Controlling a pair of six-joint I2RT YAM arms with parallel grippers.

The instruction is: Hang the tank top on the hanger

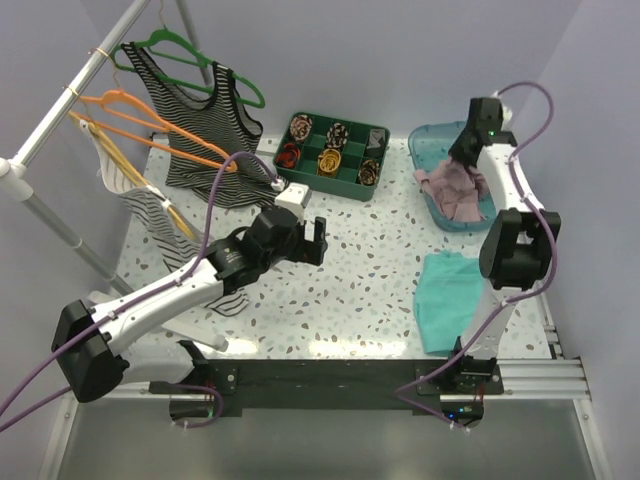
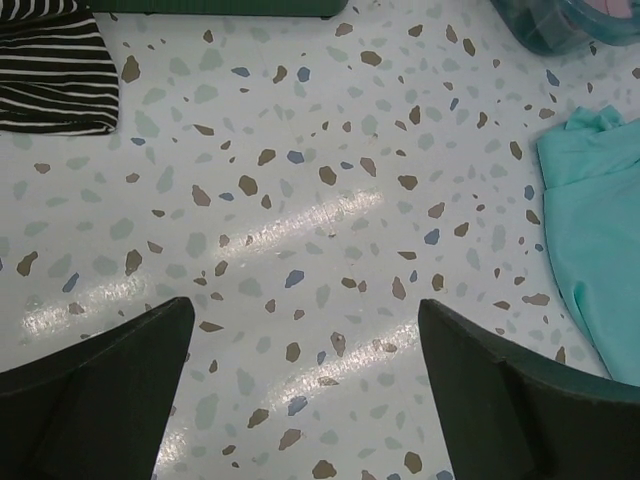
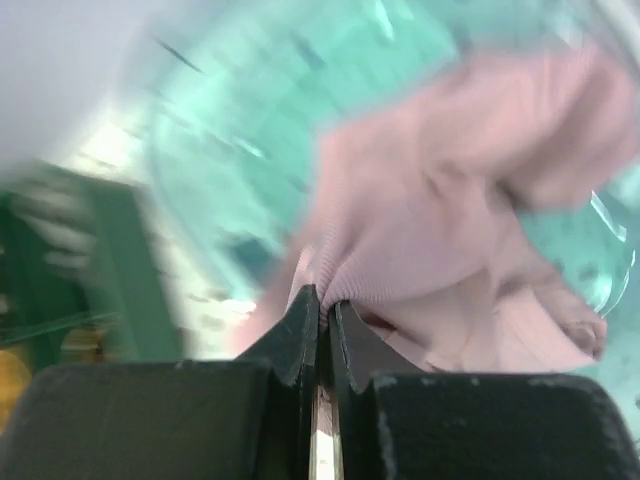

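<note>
I will raise my right gripper from the bin (image 1: 425, 140), move it back toward the bare, clear tabletop (image 1: 375, 256) beside the teal cloth and release the fold from high above the table.
The dusty-pink tank top (image 1: 455, 188) lies crumpled in a teal bin (image 1: 425, 140) at the table's back right. My right gripper (image 1: 466, 150) reaches down into the bin and is shut on a fold of the tank top (image 3: 440, 200), pinched at the fingertips (image 3: 325, 300). The orange hanger (image 1: 130, 105) hangs from the rail at the back left. My left gripper (image 1: 315, 240) hovers over the middle of the table, open, with bare speckled tabletop between its fingers (image 2: 90, 400).
A green hanger (image 1: 170, 45) carries a striped top (image 1: 205, 125); another striped garment (image 1: 150, 205) hangs on a pale hanger lower down. A green tray (image 1: 310, 183) of rolled items stands at the back centre. A teal cloth (image 1: 448, 295) lies flat at the right front.
</note>
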